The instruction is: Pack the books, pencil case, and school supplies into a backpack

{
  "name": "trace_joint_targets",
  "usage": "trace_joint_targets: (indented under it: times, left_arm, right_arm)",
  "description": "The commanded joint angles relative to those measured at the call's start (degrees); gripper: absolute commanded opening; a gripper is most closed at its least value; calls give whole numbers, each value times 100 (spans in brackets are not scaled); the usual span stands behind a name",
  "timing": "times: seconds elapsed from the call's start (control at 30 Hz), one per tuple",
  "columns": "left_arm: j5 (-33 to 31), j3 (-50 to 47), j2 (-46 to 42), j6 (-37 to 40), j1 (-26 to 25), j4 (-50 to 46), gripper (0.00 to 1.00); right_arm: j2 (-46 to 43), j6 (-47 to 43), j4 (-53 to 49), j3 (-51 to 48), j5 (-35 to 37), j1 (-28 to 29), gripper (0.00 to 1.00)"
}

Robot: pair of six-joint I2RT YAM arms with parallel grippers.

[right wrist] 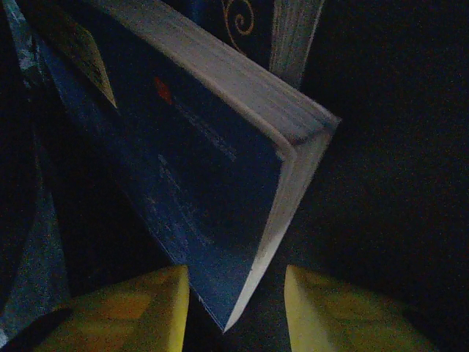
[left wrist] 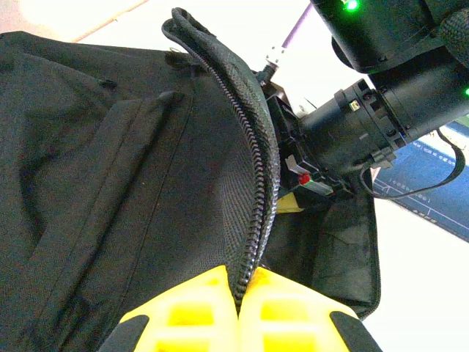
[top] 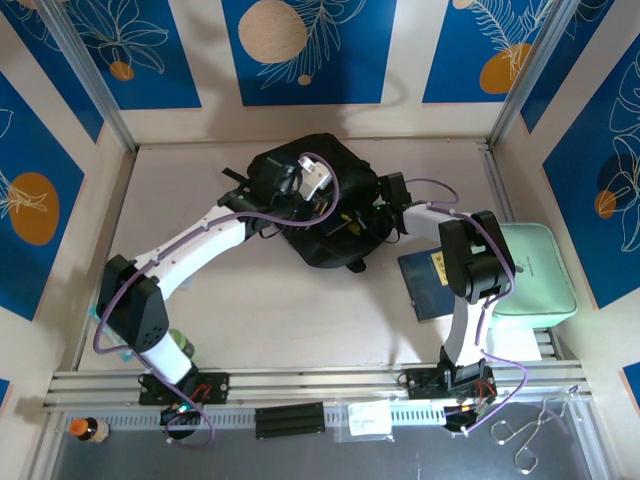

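Books already stand inside the backpack [top: 330,245], so the left gripper will next move away from the right gripper toward the bag's opposite side [top: 261,168] and release the zipper edge.
The black backpack [top: 330,245] lies open in the middle of the table. My left gripper [left wrist: 246,292] is shut on the backpack's zipper edge [left wrist: 258,183] and holds the flap up. My right gripper [right wrist: 234,308] reaches into the opening from the right; its wrist [left wrist: 366,121] appears past the flap. Its yellow fingers [right wrist: 139,308] stand open around the lower corner of a dark navy book [right wrist: 198,176], with a gap on the right side. A second book [right wrist: 242,22] with a gold swirl stands behind it. Another navy book [top: 425,285] lies on the table by the right arm.
A mint green rectangular box [top: 540,270] sits at the right edge, beside the loose book. Near the left arm's base stands a small green container [top: 181,346]. Along the front rail lie an orange-capped bottle [top: 88,430], a black bar [top: 290,420], a clear bag [top: 370,420] and metal scissors [top: 535,435].
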Motion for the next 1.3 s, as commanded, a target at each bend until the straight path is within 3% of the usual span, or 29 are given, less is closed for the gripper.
trace_joint_targets:
  times: [0.0, 0.2, 0.4, 0.53, 0.67, 0.77, 0.93, 1.1, 1.2, 1.23, 1.27]
  left_arm:
    - [251, 15, -155, -9, -23, 196, 0]
    - [129, -20, -176, -17, -22, 142, 0]
    - [19, -20, -130, -110, -20, 154, 0]
    - [-187, -20, -100, -117, -21, 91, 0]
    - [-765, -55, -74, -88, -12, -77, 0]
    - [-1459, -178, -151, -90, 1, -165, 0]
    - [-2391, -620, -430, -95, 160, -189, 0]
    - [-3284, -1165, -894, -272, 416, -145, 0]
    - [-3288, -1503, -1274, -316, 491, -23, 0]
    - [-3139, -1608, -1405, -316, 498, 4, 5]
    - [-2912, -1717, -1540, -316, 498, 23, 21]
  right_arm:
    - [14, 5, -110, 19, 5, 25, 31]
    - [330, 185, 506, 299, -243, 130, 12]
    - [770, 546, 1280, 585, -551, 176, 10]
    - [462, 508, 1445, 260, -453, 141, 22]
    - [-380, 90, 1195, -343, -369, 63, 35]
    - [-1217, -399, 921, -924, -146, 43, 38]
    - [-2515, -1269, 86, -1554, 824, 33, 43]
    - [-2996, -1792, -1068, -1358, 1631, -150, 45]
    - [-3044, -1922, -1852, -1188, 2155, -218, 47]
    - [-3047, -1923, -2046, -1182, 2305, -239, 48]
    - [-3047, -1898, -2239, -1204, 2445, -276, 49]
